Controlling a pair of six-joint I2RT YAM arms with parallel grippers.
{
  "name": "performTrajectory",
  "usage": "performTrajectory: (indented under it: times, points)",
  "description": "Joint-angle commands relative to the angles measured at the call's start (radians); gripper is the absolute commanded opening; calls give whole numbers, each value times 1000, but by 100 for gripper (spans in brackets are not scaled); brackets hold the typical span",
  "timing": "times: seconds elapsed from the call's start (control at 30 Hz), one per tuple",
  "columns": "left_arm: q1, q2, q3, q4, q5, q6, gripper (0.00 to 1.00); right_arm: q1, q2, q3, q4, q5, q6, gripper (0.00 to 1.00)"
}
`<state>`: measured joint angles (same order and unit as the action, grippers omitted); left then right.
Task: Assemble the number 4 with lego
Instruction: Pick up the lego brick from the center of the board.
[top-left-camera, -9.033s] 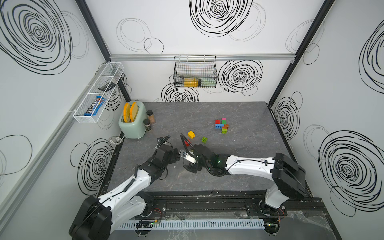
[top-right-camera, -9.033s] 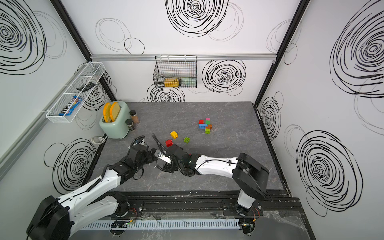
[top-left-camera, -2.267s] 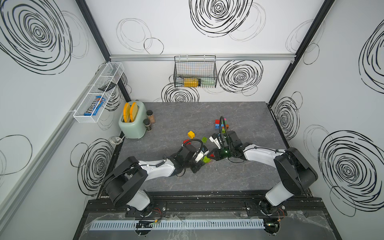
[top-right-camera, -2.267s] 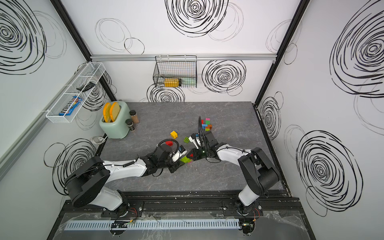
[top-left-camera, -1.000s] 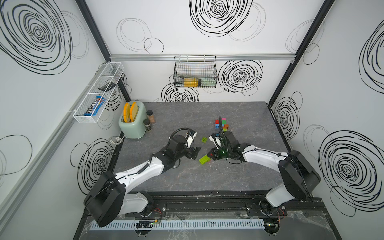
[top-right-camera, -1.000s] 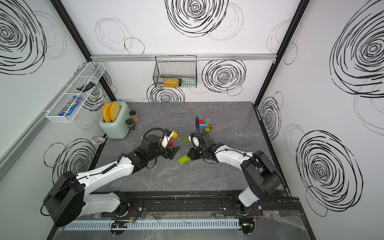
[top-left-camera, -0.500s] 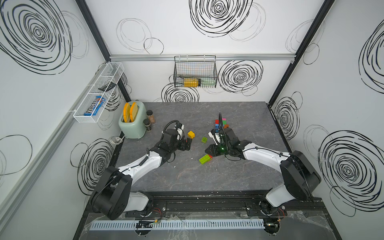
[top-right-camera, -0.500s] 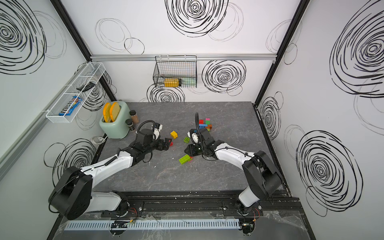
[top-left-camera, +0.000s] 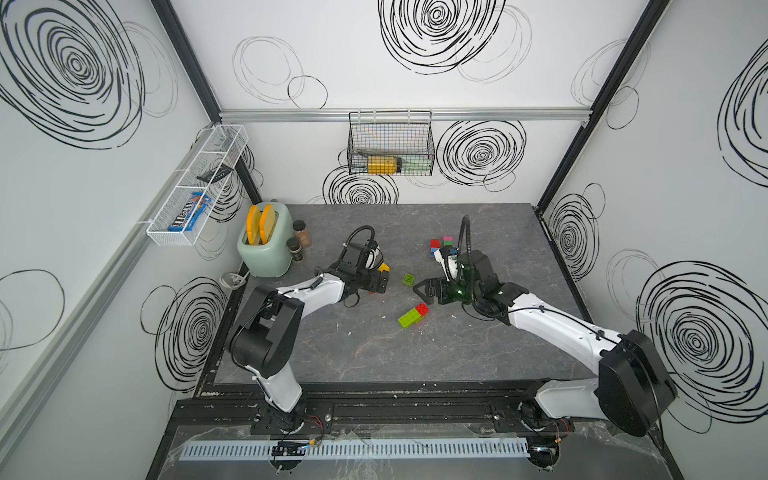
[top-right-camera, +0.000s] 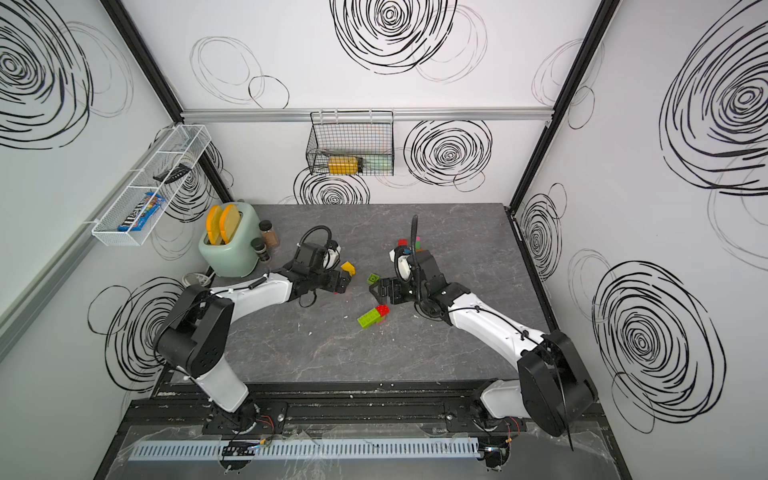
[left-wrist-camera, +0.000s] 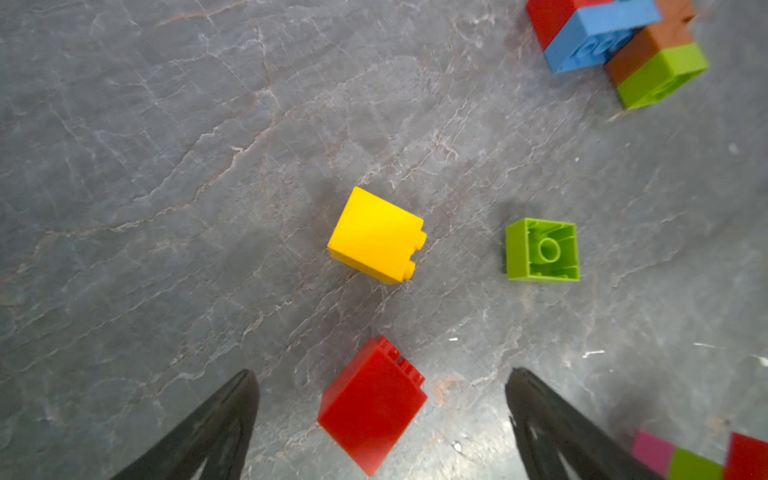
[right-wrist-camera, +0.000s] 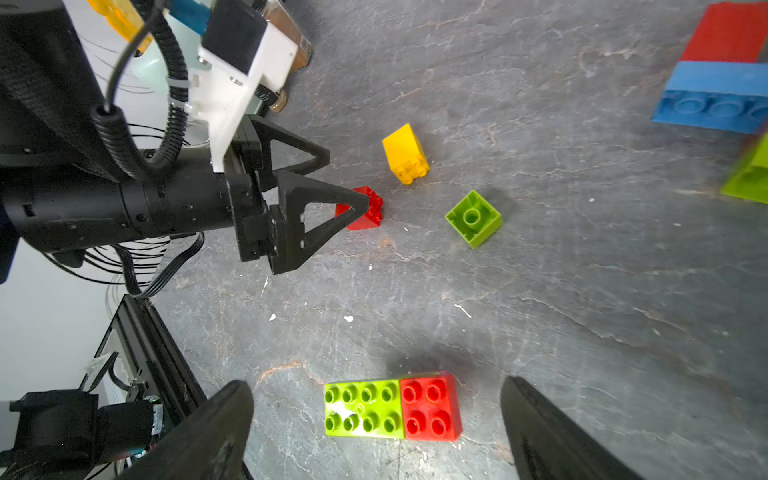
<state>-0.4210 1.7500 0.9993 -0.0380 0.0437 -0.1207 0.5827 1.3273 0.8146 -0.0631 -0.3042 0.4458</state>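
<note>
The loose red brick is already below my left gripper and between its open fingers, so the gripper needs to move down onto it, with a finger on either side.
The lego lies scattered on the grey table. A lime oblong brick joined to a red square one lies studs up, between and apart from the fingers of my open right gripper; both top views show this piece. My left gripper is open around a loose red brick on its side. Beyond it lie a yellow brick and a small lime brick turned upside down. A cluster of red, blue and lime bricks sits farther back.
A mint toaster and two spice jars stand at the back left of the table. A wire basket and a wire shelf hang on the walls. The two grippers are close together near the table's middle.
My right gripper has opened and let go of the lime-and-red piece, which now lies on the table. My left gripper has shifted back over the loose red brick.
</note>
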Motion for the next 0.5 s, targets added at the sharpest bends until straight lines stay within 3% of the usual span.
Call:
performTrajectory:
  times: [0.0,0.2,0.47]
  points:
    - [-18,55,56,-66,-67,87,94,-9,-32,-26,30,8,-8,97]
    - [-49,143,112,-98,-2,108,76,-19,-34,-30,16,-2,-12,97]
    - [-64,120,49,-133,-39,73,65,-23,-34,-46,23,-11,-16,97]
